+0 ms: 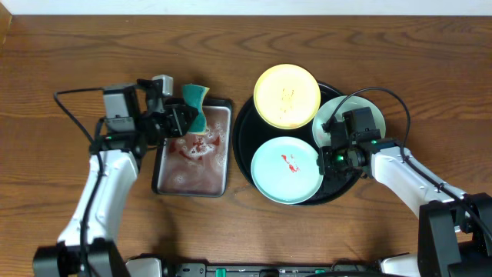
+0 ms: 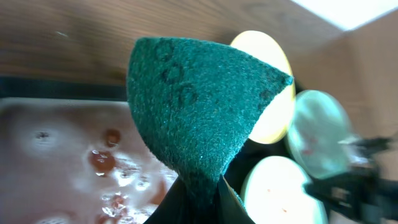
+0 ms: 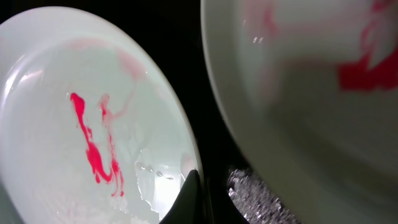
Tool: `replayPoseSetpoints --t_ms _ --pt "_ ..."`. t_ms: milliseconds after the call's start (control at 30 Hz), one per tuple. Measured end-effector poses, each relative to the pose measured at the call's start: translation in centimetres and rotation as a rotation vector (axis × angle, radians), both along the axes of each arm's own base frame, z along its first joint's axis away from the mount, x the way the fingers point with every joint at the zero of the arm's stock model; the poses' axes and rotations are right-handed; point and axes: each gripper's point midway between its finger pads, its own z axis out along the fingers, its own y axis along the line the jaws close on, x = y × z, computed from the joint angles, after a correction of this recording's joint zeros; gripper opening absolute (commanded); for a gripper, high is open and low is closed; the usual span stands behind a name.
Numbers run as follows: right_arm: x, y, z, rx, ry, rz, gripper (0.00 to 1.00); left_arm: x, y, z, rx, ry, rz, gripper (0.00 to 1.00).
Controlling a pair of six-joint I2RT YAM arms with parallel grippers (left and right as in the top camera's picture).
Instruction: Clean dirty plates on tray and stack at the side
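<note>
The front plate is smeared with red, so next I need to wipe it with my left gripper, then lower that into the grey metal tray below and release.
The black tray (image 1: pixel 244 146) carries three plates. A pale yellow plate (image 1: pixel 287 95) lies at the back. A mint-blue plate (image 1: pixel 286 169) with a red smear lies at the front, and it fills the left of the right wrist view (image 3: pixel 93 124). A second smeared mint-blue plate (image 1: pixel 332 115) sits at the right, partly under my right arm (image 3: pixel 311 81). My right gripper (image 1: pixel 327 159) (image 3: pixel 198 190) is shut on the front plate's right rim, with one dark finger (image 3: pixel 186 202) over the edge. My left gripper (image 1: pixel 183 119) (image 2: pixel 199 190) is shut on a green sponge (image 2: pixel 199 106) above the grey metal tray (image 1: pixel 223 108).
The grey metal tray (image 2: pixel 37 155) holds reddish, bubbly water and stands left of the black tray. Bare wooden table surrounds both trays. A cable loops along each arm above the table.
</note>
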Motion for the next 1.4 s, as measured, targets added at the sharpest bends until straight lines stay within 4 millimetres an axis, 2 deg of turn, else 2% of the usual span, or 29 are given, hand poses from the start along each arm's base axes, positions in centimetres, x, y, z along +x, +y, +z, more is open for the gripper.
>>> replayPoseSetpoints --t_ms 100,233,400,467,567,700,800,867,967,1133,1267,1400 --pt "0.4 -0.1 0.0 -0.008 -0.014 -0.009 0.01 -0.5 -0.1 -0.5 0.111 0.013 0.038 0.07" --pt "0.4 -0.2 0.0 -0.013 -0.015 -0.013 0.01 -1.8 -0.5 -2.4 0.24 0.086 0.057 0.07" --pt "0.2 -0.2 -0.1 -0.016 -0.007 -0.017 0.01 -3.6 -1.3 -3.7 0.309 0.166 0.051 0.07" --pt "0.1 -0.2 -0.1 -0.017 -0.002 -0.015 0.01 -4.4 -1.8 -3.8 0.324 0.204 0.038 0.07" --pt "0.0 0.1 -0.1 -0.017 0.001 -0.009 0.01 -4.3 -3.2 -2.5 0.339 0.205 0.007 0.07" --pt "-0.1 0.2 -0.1 -0.017 0.004 -0.005 0.01 -3.2 -8.0 0.3 0.277 0.126 -0.079 0.07" --pt "-0.2 0.2 -0.1 -0.017 0.006 -0.007 0.01 -3.7 -12.3 0.5 0.205 0.125 -0.147 0.07" --pt "-0.2 0.2 -0.1 -0.017 0.006 -0.007 0.01 -4.3 -14.8 -0.5 0.176 0.156 -0.181 0.07" --pt "-0.2 0.2 -0.1 -0.017 0.007 -0.007 0.01 -5.5 -18.7 -3.1 0.15 0.219 -0.234 0.07" --pt "-0.2 0.2 -0.1 -0.017 0.008 -0.007 0.01 -6.8 -23.2 -6.4 0.111 0.28 -0.268 0.08" --pt "-0.2 0.2 -0.1 -0.017 0.008 -0.007 0.01 -7.6 -25.0 -8.6 0.09 0.342 -0.252 0.07" --pt "-0.2 0.2 -0.1 -0.017 0.008 -0.007 0.01 -8.2 -25.4 -10.7 0.093 0.409 -0.224 0.07"
